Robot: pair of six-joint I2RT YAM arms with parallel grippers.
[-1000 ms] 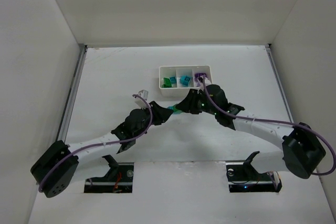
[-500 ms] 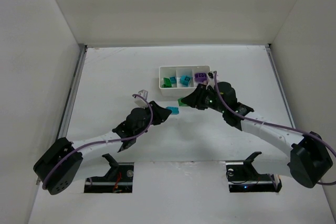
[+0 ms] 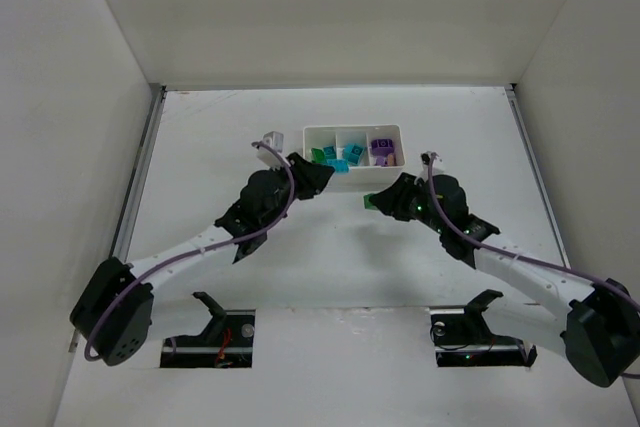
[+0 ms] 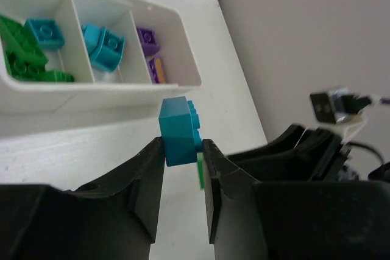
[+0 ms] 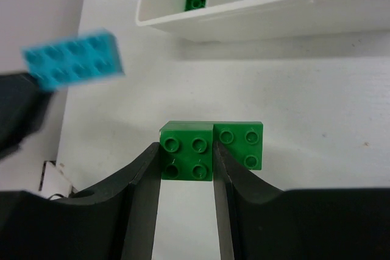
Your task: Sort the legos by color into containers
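The teal bricks in the tray's middle section lie outward and to the gripper's right in the top view, so my left gripper will next move outward over that section and release.
My left gripper (image 3: 322, 169) is shut on a teal-blue brick (image 4: 178, 131) and holds it just in front of the white tray (image 3: 352, 128). My right gripper (image 3: 380, 201) is shut on a green two-brick piece (image 5: 187, 159), held above the table in front of the tray. The tray (image 4: 103, 94) holds green bricks (image 4: 21, 53) and one teal brick (image 4: 44, 31) in its left compartment. Its middle compartment holds teal bricks (image 4: 103, 47) and its right one purple bricks (image 4: 148, 39). The held teal brick also shows blurred in the right wrist view (image 5: 73, 59).
The tray's front wall (image 5: 244, 25) lies just beyond the green piece. The right arm's fingers (image 4: 292, 144) show to the right of the teal brick. A side rail (image 3: 140, 167) bounds the table on the left and another (image 3: 530, 167) on the right.
The two grippers have pulled apart. The left has gone up to the tray with the teal brick. The right has gone right and down with the green piece.
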